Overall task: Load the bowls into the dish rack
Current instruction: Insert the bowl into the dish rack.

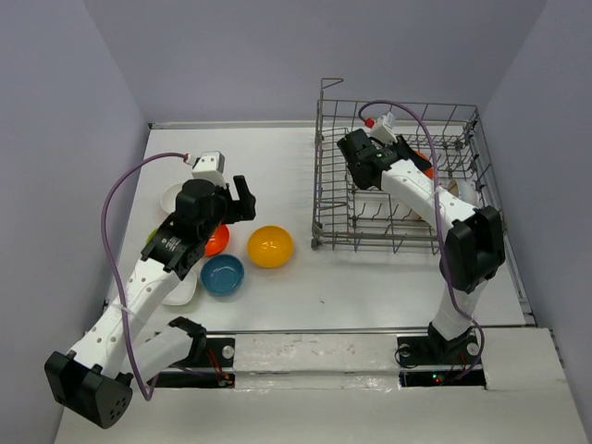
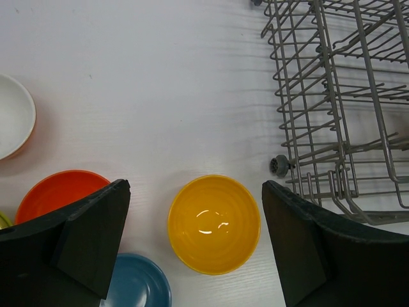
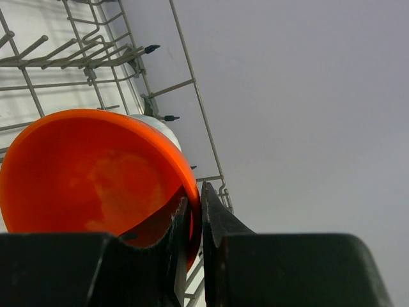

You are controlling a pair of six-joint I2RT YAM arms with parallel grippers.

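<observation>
The right gripper moves down toward the rack's wires next and releases the red-orange bowl's rim, since I still hold that bowl above those wires beside the white bowl.
My right gripper (image 3: 199, 214) is inside the grey wire dish rack (image 1: 398, 185), shut on the rim of a red-orange bowl (image 3: 96, 173), with a white bowl (image 3: 160, 125) just behind it. An orange edge of that bowl (image 1: 425, 165) shows past the arm in the top view. My left gripper (image 1: 244, 199) is open and empty above the table, with an orange-yellow bowl (image 2: 214, 224) below and between its fingers (image 2: 96, 224). A blue bowl (image 1: 223, 275), another red-orange bowl (image 1: 215, 240) and a white bowl (image 1: 174, 197) lie on the table under the left arm.
The rack's near left corner and a roller foot (image 2: 279, 165) are close to the right of the orange-yellow bowl. A white squarish dish (image 1: 181, 292) and a sliver of lime green (image 1: 152, 237) lie partly hidden under the left arm. Grey walls close in the table.
</observation>
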